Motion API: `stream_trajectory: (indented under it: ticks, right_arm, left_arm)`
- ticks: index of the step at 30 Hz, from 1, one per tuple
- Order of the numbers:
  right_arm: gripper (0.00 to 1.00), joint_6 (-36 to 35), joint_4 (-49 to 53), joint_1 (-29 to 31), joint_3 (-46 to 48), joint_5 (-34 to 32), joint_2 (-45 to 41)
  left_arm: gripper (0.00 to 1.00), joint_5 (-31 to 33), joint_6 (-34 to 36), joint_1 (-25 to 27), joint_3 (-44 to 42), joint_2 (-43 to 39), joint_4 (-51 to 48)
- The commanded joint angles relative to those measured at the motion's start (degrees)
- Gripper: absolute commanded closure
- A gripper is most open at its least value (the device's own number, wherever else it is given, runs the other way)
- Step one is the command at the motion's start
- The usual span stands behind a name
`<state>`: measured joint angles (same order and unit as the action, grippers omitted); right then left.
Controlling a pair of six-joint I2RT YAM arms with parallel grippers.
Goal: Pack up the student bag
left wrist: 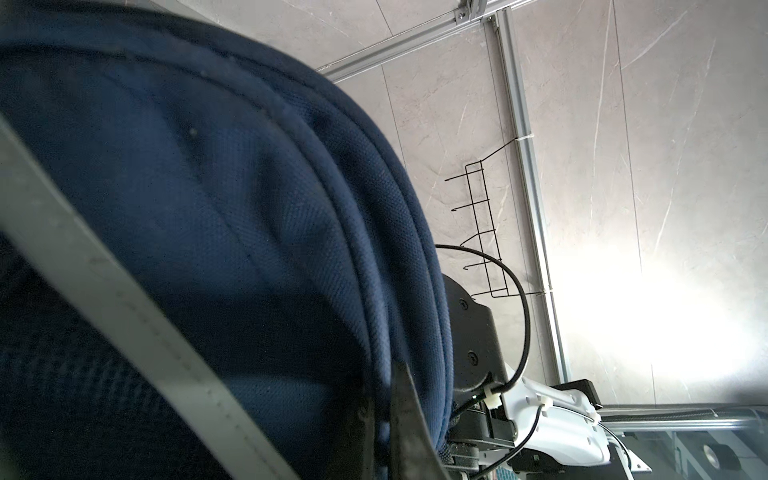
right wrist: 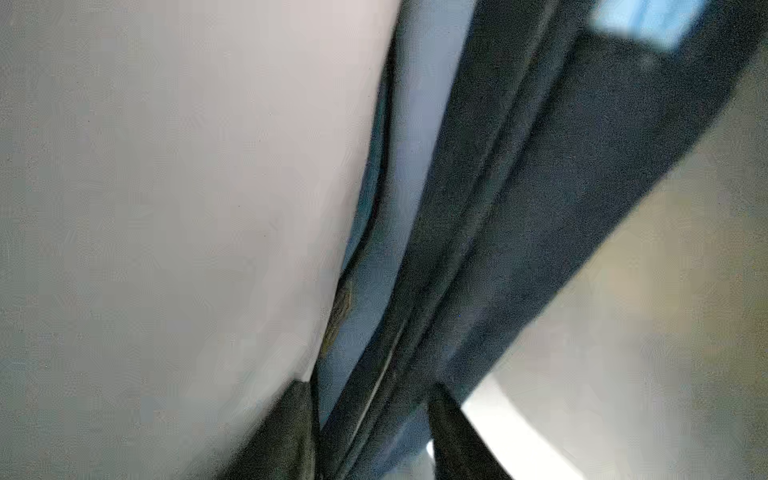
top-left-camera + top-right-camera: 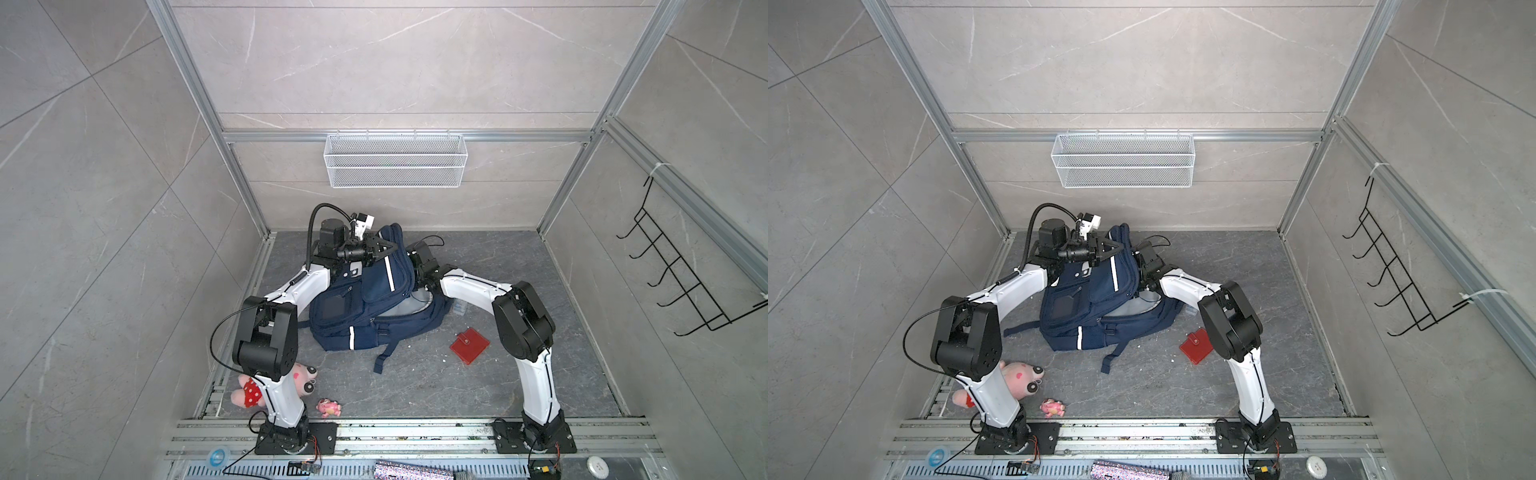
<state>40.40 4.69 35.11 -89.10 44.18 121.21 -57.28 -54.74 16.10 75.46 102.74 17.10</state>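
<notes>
My left gripper lowers the raised front flap down over the pale lining and releases the flap's edge next, since the bag's gaping main compartment (image 3: 412,303) lies below my left gripper.
The student bag (image 3: 365,328) (image 3: 1092,332), navy with white stripes, lies on the grey floor in both top views. Its main compartment gapes, showing pale lining (image 3: 417,305). My left gripper (image 3: 392,248) (image 3: 1121,248) holds the front flap raised. In the left wrist view the left gripper (image 1: 384,419) is shut on the bag's piped rim (image 1: 415,270). My right gripper is hidden behind the flap in both top views; only its wrist (image 3: 422,259) shows. In the right wrist view the right gripper (image 2: 370,428) stands open, the bag's dark edge (image 2: 519,187) running between its fingers.
A red wallet (image 3: 469,345) lies right of the bag, near the right arm's elbow. A pink plush (image 3: 301,380) and a small pink toy (image 3: 329,408) sit by the left arm's base. A wire basket (image 3: 395,160) hangs on the back wall, a black hook rack (image 3: 681,274) on the right wall.
</notes>
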Motion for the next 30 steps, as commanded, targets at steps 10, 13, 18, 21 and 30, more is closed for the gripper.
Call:
stream_trajectory:
  ticks: [10,13,18,21,30]
  right_arm:
    - [0.23,-5.8,4.6,-0.4,9.2,-7.8,-18.1]
    - [0.20,-5.7,7.2,-0.8,11.4,-12.8,-21.4]
    - [0.06,-7.3,15.8,-2.8,12.3,-23.8,-28.4]
    - [0.05,-9.2,21.9,-3.2,9.7,-29.5,-32.5]
    - [0.04,-8.9,26.6,-3.4,12.0,-35.9,-37.7]
  left_arm:
    - [1.00,1.6,11.2,-3.4,-1.9,-7.3,-7.1]
    - [1.00,3.4,13.0,-4.1,-1.7,-6.6,-10.6]
    - [1.00,11.5,20.9,-4.1,0.2,-5.7,-22.9]
    - [1.00,13.5,21.7,-4.0,0.4,-4.4,-24.8]
    - [1.00,18.2,20.3,0.1,2.7,1.0,-24.1]
